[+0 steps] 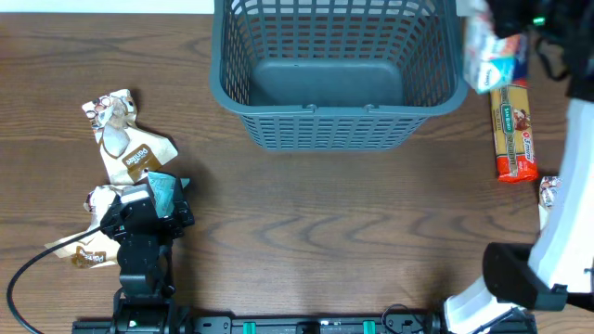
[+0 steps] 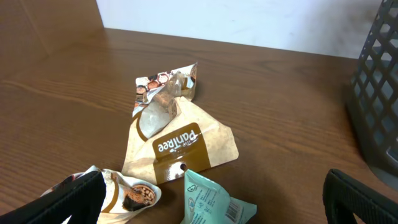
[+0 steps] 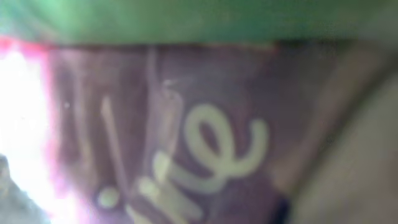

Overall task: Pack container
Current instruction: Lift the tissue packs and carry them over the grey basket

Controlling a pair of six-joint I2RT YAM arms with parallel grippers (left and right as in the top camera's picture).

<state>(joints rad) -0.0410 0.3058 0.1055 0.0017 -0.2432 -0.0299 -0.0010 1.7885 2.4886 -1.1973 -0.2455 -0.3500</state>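
My right gripper will move the packet from the basket's rim over the middle of the empty basket, then down inside its near side (image 1: 330,85) to let go of the packet.
The container (image 1: 339,125), a dark grey-blue lattice basket, stands at the back centre with nothing in it; its wall shows in the left wrist view (image 2: 376,93). My left gripper (image 1: 160,192) is open at the lower left, its fingers either side of a teal snack packet (image 2: 211,202) that lies on the table (image 1: 165,186). My right gripper (image 1: 512,20) is raised by the basket's right rim, shut on a white-and-teal snack packet (image 1: 487,56). Blurred packaging (image 3: 199,143) fills the right wrist view and hides the fingers.
A tan "PanTree" pouch (image 1: 139,160) (image 2: 180,143) with a crumpled top (image 1: 111,111) lies ahead of the left gripper. A white-brown packet (image 1: 88,249) lies by the left arm. A long red-and-green packet (image 1: 515,130) and a small packet (image 1: 549,190) lie at the right.
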